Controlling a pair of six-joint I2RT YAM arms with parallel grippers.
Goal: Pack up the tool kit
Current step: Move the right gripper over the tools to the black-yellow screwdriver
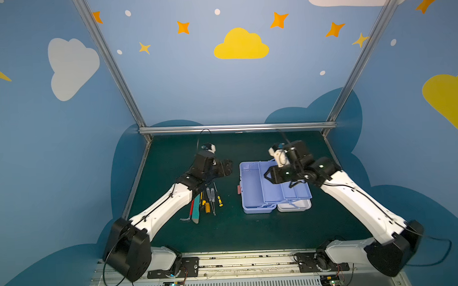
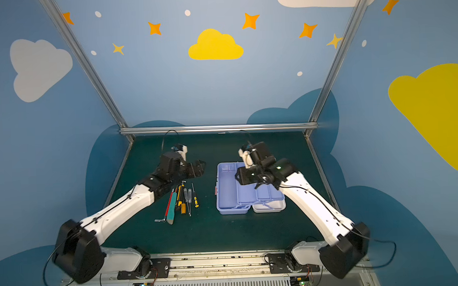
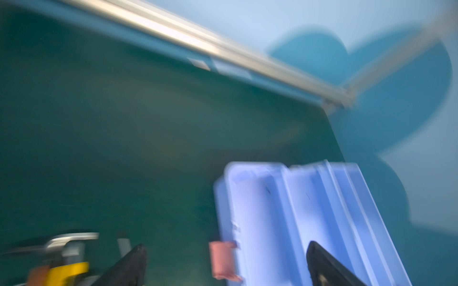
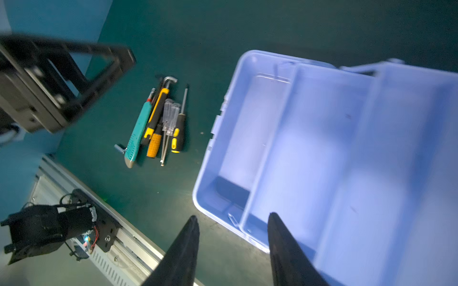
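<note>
I need to swing my right gripper across the box, past the pink clasp, and down onto the black-and-yellow screwdriver's handle point(image 1: 219, 199) point(image 4: 178, 133), since this tool lies nearest the box.
The tool kit point(image 1: 250, 195) point(image 2: 225, 193) lies open on the green mat, its lavender trays point(image 4: 309, 148) folded out to the right and empty, with the white lid point(image 1: 294, 206) at the near right. A pink clasp point(image 3: 221, 260) sits on its left wall. Loose tools point(image 1: 207, 200) point(image 4: 161, 121) lie bunched left of the box: screwdrivers, a teal knife point(image 1: 196, 211), a hex key point(image 1: 185, 219). My left gripper point(image 1: 227, 167) point(image 3: 226, 245) hovers open between tools and box, holding nothing; its wrist view is blurred. My right gripper point(image 1: 267, 177) point(image 4: 233, 216) hangs open over the trays, also holding nothing.
Aluminium frame rails point(image 1: 236, 127) border the mat at the back and sides. The arm bases and a slotted cable duct point(image 1: 214, 285) run along the front edge. Bare mat point(image 1: 239, 232) lies in front of the tools and the box.
</note>
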